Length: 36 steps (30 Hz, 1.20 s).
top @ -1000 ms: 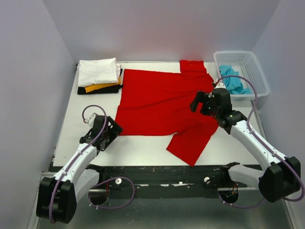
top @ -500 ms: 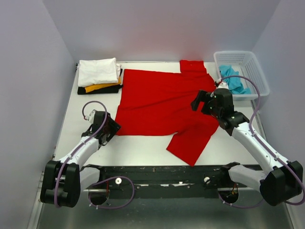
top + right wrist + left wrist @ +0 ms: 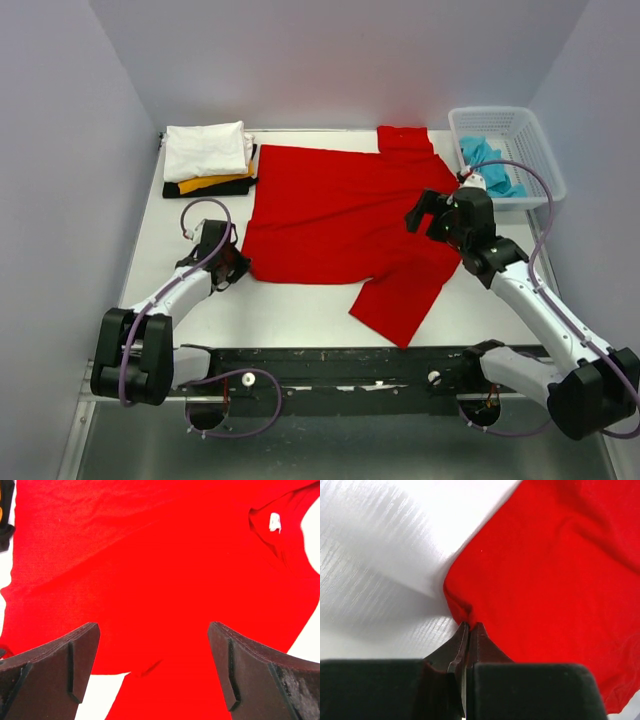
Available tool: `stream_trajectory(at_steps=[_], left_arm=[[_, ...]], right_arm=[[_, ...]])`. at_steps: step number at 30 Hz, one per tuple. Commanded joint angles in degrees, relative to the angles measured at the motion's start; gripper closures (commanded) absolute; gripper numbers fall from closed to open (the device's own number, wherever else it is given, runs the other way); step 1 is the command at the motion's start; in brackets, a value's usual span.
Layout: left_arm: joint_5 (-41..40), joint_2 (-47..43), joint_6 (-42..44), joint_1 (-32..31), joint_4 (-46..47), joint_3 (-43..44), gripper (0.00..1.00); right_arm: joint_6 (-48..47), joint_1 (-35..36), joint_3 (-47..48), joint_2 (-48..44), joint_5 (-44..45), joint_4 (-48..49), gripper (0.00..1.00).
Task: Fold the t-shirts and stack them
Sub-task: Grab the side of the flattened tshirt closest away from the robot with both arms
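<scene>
My right gripper will move back and down next, to the left in the top view, onto the near sleeve's hem [image 3: 384, 332], because that sleeve sticks out toward the table's front edge.
The red t-shirt [image 3: 340, 210] lies spread flat on the white table, one sleeve near the front edge and one at the back. My left gripper [image 3: 238, 268] is low at its near-left corner, jaws shut with a pinch of the red t-shirt [image 3: 555, 570] bunched at the tips [image 3: 468, 626]. My right gripper [image 3: 425, 215] hovers open over the shirt's right side. Its fingers [image 3: 82, 655] stand wide apart above the red t-shirt [image 3: 150, 555], with the collar tag at upper right. A turquoise t-shirt [image 3: 490, 165] lies in the basket.
A stack of folded t-shirts sits at the back left: white [image 3: 205, 150] on top, yellow-orange [image 3: 215, 182], then black [image 3: 205, 190]. The white lattice basket [image 3: 545, 170] stands at the back right. Grey walls enclose the table [image 3: 160, 240] on three sides.
My left gripper slid right to the red shirt's near-left corner and closed on it. My right arm drifted slightly right and stayed open.
</scene>
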Motion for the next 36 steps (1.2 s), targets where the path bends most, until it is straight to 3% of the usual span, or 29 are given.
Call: stream_trajectory(at_steps=[1,7,11,17,23,30,33,36], left_arm=[[0.33,-0.03,1.73,0.25,-0.47,0.94,1.00],[0.69,-2.24,0.94,0.20,1.11,-1.24,1.00],[0.86,-2.97,1.03,0.25,0.53,-1.58,1.00],[0.76,-3.19,1.32,0.25,-0.51,-1.07,1.00],[0.72,-3.97,1.21,0.25,-0.91,-1.19,1.00],[-0.50,-5.60,1.03,0.25,-1.33,-1.65,1.00],[-0.53,-5.88,0.94,0.25,-1.14,-1.81,1.00],[-0.56,-5.87,0.90,0.25,-1.14,-1.91,1.00]], right_arm=[[1.75,1.21,-0.69,-0.53,-3.75,-5.76,0.04],[9.91,24.36,1.75,8.61,5.98,-20.02,0.06],[17.84,33.29,1.76,12.15,13.18,-31.50,0.10],[24.37,43.66,-3.01,14.49,7.33,-33.77,0.23],[23.77,45.70,-4.73,20.51,3.97,-27.17,0.29],[26.13,45.44,-5.95,25.45,9.78,-26.33,0.38],[26.00,44.74,-6.75,26.71,10.29,-25.56,0.48],[25.75,44.62,-7.18,26.97,10.16,-25.57,0.69]])
